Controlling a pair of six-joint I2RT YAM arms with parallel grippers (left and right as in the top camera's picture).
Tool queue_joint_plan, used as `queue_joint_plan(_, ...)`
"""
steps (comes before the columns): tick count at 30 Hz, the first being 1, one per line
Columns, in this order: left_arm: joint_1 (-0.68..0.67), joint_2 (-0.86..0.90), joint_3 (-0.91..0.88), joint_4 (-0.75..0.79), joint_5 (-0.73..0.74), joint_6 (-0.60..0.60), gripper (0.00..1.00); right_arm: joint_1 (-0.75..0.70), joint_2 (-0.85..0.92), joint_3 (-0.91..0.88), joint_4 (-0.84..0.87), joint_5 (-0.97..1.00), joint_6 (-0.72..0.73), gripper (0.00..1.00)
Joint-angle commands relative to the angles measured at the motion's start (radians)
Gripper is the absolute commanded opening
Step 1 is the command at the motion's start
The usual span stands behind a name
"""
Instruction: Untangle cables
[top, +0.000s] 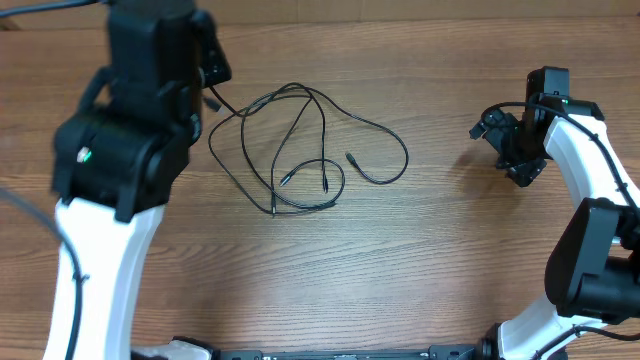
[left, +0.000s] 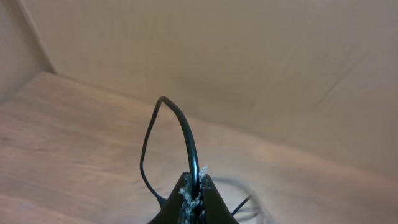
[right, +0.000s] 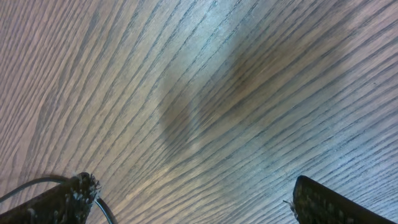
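Note:
The piece of cable in my left gripper needs to go back and to the left in the overhead view next, clear of the tangle. I should release it there, since bare wood is there.
The cables (top: 404, 155) are thin black cords lying in loose overlapping loops at the middle of the wooden table, with small plug ends (top: 350, 156) inside the tangle. My left gripper (top: 213, 98) is at the tangle's upper left edge, mostly under the arm. In the left wrist view the left gripper (left: 196, 190) is shut on one black cable strand (left: 186, 134), which arches up out of the jaws. My right gripper (top: 517, 160) is far right of the cables, apart from them. In the right wrist view the right gripper (right: 194, 193) is wide open over bare wood, holding nothing.
A thin black wire (right: 106, 210) runs beside the right gripper's left finger; I cannot tell what it belongs to. The large left arm (top: 120, 150) covers the table's left side. A pale wall (left: 249, 56) stands behind the table's far edge.

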Motion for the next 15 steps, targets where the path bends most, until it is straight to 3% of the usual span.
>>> queue_joint_plan(1, -0.002, 0.069, 0.012, -0.014, -0.057, 0.132, 0.04, -0.001, -0.008, -0.003, 0.003, 0.013, 0.003, 1.00)
queue_joint_plan(9, -0.002, 0.000, 0.023, 0.145, -0.327, 0.109, 0.04, -0.001, -0.008, -0.003, 0.003, 0.013, 0.003, 1.00)
queue_joint_plan(15, -0.002, -0.166, 0.023, 0.325, -0.328, 0.066, 0.04, -0.001, -0.008, -0.003, 0.003, 0.013, 0.003, 1.00)
